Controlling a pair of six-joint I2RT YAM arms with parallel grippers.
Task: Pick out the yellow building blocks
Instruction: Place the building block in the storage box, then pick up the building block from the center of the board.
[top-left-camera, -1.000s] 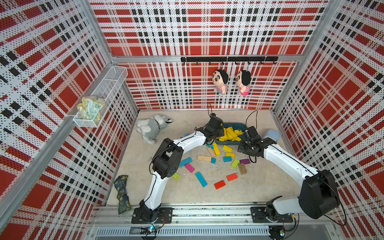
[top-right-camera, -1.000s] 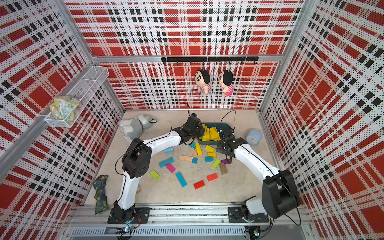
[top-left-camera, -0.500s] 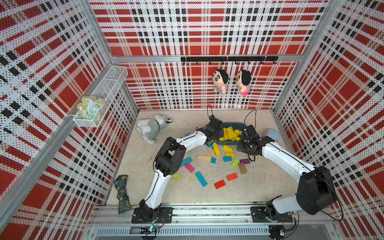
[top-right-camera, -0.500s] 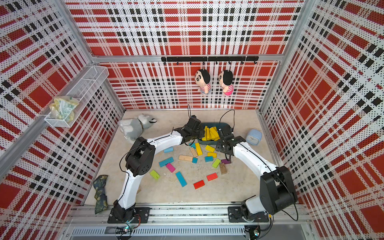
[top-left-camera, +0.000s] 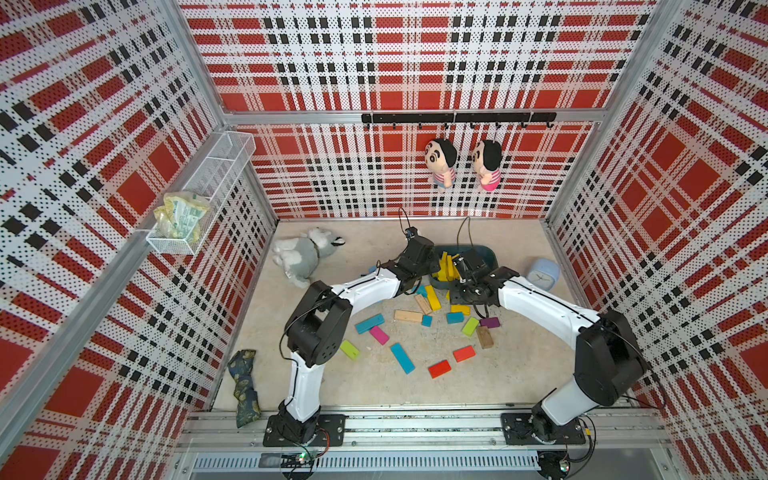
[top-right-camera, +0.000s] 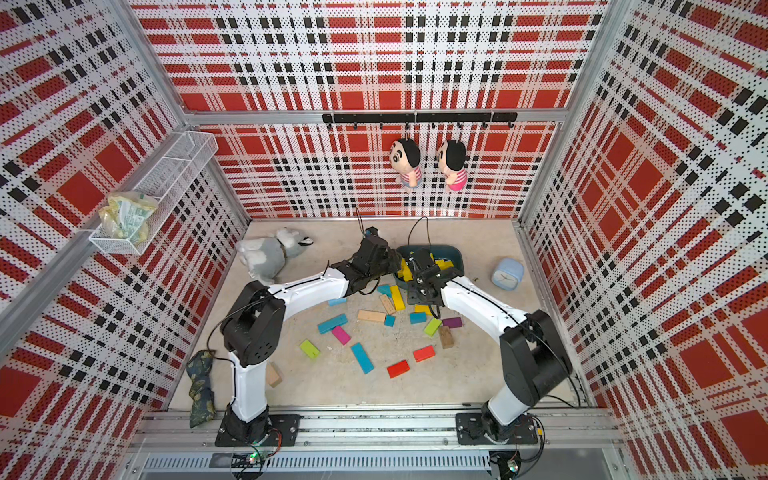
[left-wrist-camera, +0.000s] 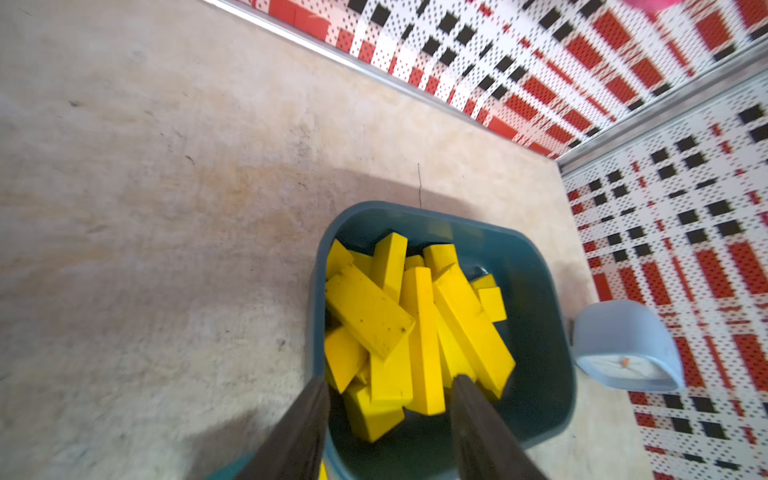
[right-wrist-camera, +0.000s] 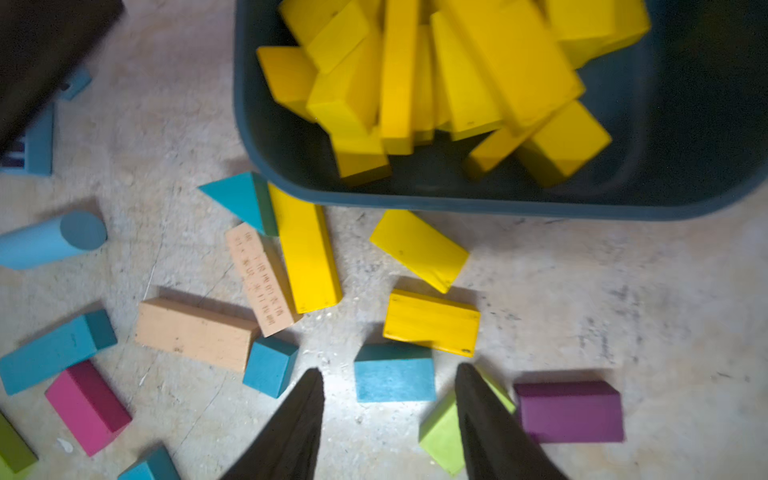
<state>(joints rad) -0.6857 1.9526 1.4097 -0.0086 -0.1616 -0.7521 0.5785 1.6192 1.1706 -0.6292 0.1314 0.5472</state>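
My right gripper shifts toward the long yellow bar next and lowers over the bar's near end (right-wrist-camera: 314, 277), since the bin (right-wrist-camera: 415, 203) and teal triangle crowd the bar's far end.
Several yellow building blocks (left-wrist-camera: 415, 324) lie piled in a dark teal bin (left-wrist-camera: 540, 291) at the back of the floor, also in the right wrist view as the pile (right-wrist-camera: 436, 75) in the bin (right-wrist-camera: 415, 203). On the floor in front of the bin lie a long yellow bar (right-wrist-camera: 305, 253) (top-left-camera: 432, 297) and two yellow bricks (right-wrist-camera: 417, 249) (right-wrist-camera: 430, 322). My left gripper (left-wrist-camera: 390, 380) (top-left-camera: 434, 266) hangs open over the bin's near end, holding nothing. My right gripper (right-wrist-camera: 388, 370) (top-left-camera: 462, 294) is open above a teal block (right-wrist-camera: 395, 376), holding nothing.
Teal, pink, red, lime, purple and tan blocks are scattered over the floor, among them a lime block (right-wrist-camera: 444, 432) and a purple block (right-wrist-camera: 569, 409) beside my right fingers. A blue clock (top-left-camera: 543, 273) stands right of the bin. A plush dog (top-left-camera: 303, 253) lies at the back left.
My left gripper's jaws have opened above the bin. The right arm has shifted slightly toward the bin.
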